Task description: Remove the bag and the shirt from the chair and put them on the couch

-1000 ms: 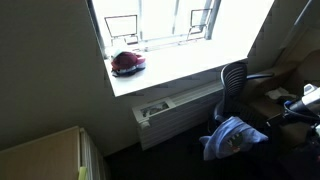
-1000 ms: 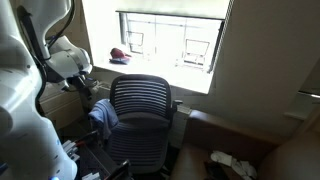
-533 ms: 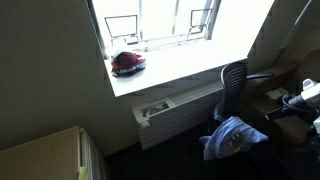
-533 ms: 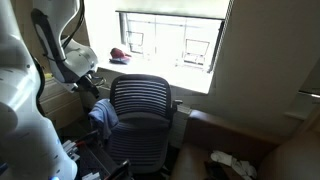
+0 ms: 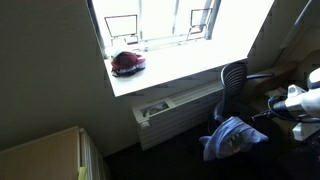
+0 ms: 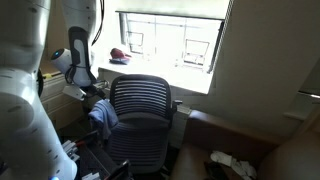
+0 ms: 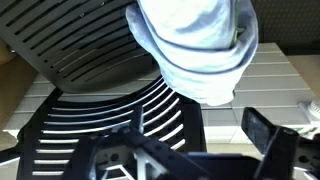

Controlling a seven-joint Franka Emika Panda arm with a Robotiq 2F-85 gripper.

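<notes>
My gripper needs to go down onto the shirt's nearest fold (image 5: 237, 133) (image 7: 203, 70), which lies just ahead of its open fingers.
The black mesh chair (image 5: 235, 82) stands below the window, and its backrest (image 6: 140, 100) faces the camera in an exterior view. The light blue and white shirt (image 5: 232, 137) hangs draped over the chair's armrest (image 6: 102, 117). In the wrist view the shirt (image 7: 195, 45) hangs just ahead of my gripper (image 7: 200, 135) over the chair's mesh (image 7: 95, 110). The gripper is open and nothing sits between its fingers (image 7: 268, 132). It hovers beside the chair (image 5: 285, 105), apart from the cloth. The tan-brown couch (image 6: 290, 150) shows dimly. I cannot make out the bag.
A red-and-black rounded object (image 5: 127, 63) rests on the bright windowsill. A white radiator cover (image 5: 175, 108) runs under the sill beside the chair. A dark-and-white heap (image 6: 230, 163) lies low near the couch. The robot's white arm (image 6: 25, 90) fills one side.
The arm has swung and lowered a little beside the chair, carrying the open gripper with it. The shirt and chair have not moved.
</notes>
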